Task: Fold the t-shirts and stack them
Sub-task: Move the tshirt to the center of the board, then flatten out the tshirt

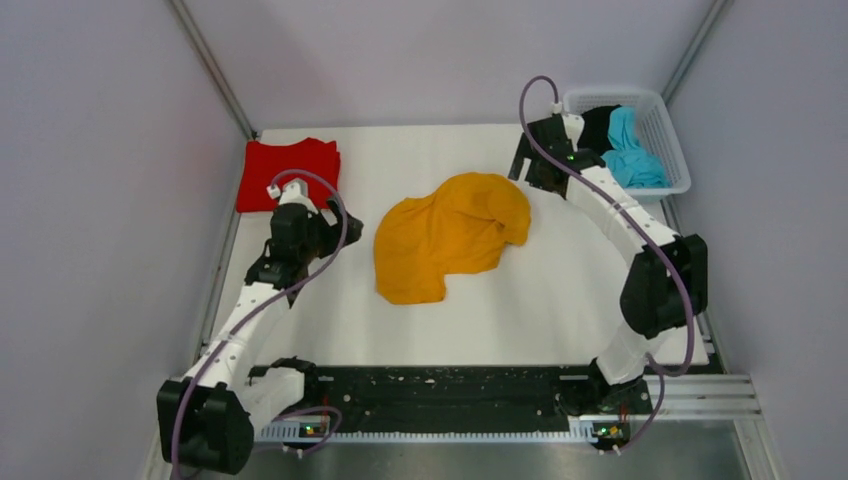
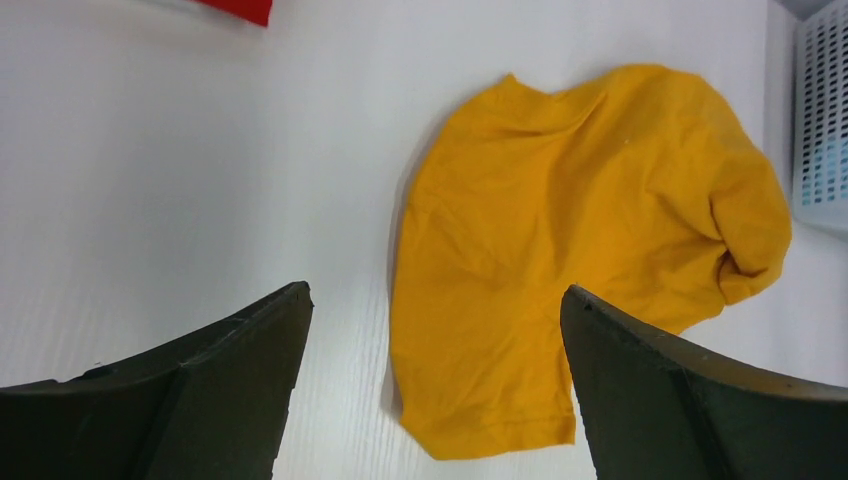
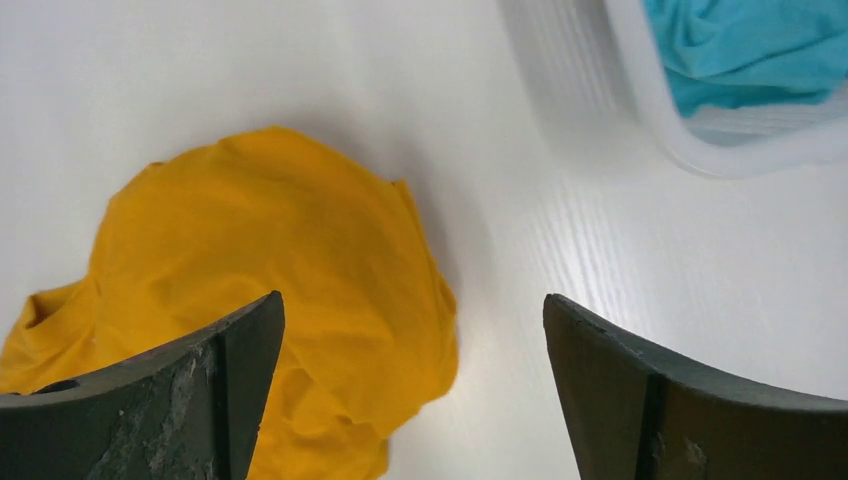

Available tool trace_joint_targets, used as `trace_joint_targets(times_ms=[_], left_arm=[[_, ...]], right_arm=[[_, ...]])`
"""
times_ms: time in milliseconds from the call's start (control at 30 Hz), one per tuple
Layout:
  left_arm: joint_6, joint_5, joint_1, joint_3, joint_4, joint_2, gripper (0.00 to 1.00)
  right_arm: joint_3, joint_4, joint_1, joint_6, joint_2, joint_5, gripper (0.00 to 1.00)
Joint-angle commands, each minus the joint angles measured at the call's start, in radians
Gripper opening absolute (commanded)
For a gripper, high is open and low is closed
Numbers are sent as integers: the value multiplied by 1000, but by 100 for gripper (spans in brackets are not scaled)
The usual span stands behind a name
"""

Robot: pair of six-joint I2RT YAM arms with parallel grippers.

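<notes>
The orange shirt's edge facing my left gripper lies uncovered on the tabletop. My left gripper should next move down and back onto that edge and close.
An orange-yellow t-shirt [image 1: 450, 235] lies crumpled in the middle of the table; it also shows in the left wrist view [image 2: 560, 270] and the right wrist view [image 3: 270, 270]. A folded red t-shirt [image 1: 288, 172] lies at the back left; its corner shows in the left wrist view [image 2: 240, 8]. A cyan-blue t-shirt [image 1: 630, 150] and a black t-shirt [image 1: 598, 125] sit in the basket. My left gripper [image 1: 345, 222] is open and empty, left of the orange shirt. My right gripper [image 1: 525, 160] is open and empty, above the table behind the orange shirt's right side.
A white mesh basket [image 1: 672, 135] stands at the back right corner; it shows in the right wrist view [image 3: 700, 150] and the left wrist view [image 2: 825, 120]. Grey walls enclose the white table [image 1: 540, 310] on three sides.
</notes>
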Motion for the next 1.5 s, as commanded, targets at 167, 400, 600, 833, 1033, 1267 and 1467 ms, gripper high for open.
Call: trace_joint_targets(times_ms=[167,400,600,833,1033,1267,1467], left_arm=[[-21,139,-104,36,-206,174,99],[-37,130,-183,46,-200,328,96],[-36,169,-205,73,-135,452,87],[-28,169,-215,132,-81,567,61],[-22,183,-226,181,-43,655,35],[-9,99,-225,196,-74,628,0],[-1,8,-225,192,-106,566,0]], right_arm=[[-274,106,-11,-91,-231,105,99],[-473,203,-12,-122,-361,18,99],[-626,295,-15,-145,-462,-98,95],[-726,439,-81,-81,-490,-303,90],[-724,529,-97,-70,-434,-364,86],[-664,602,-97,-108,-336,-412,75],[-569,642,-97,-149,-200,-382,72]])
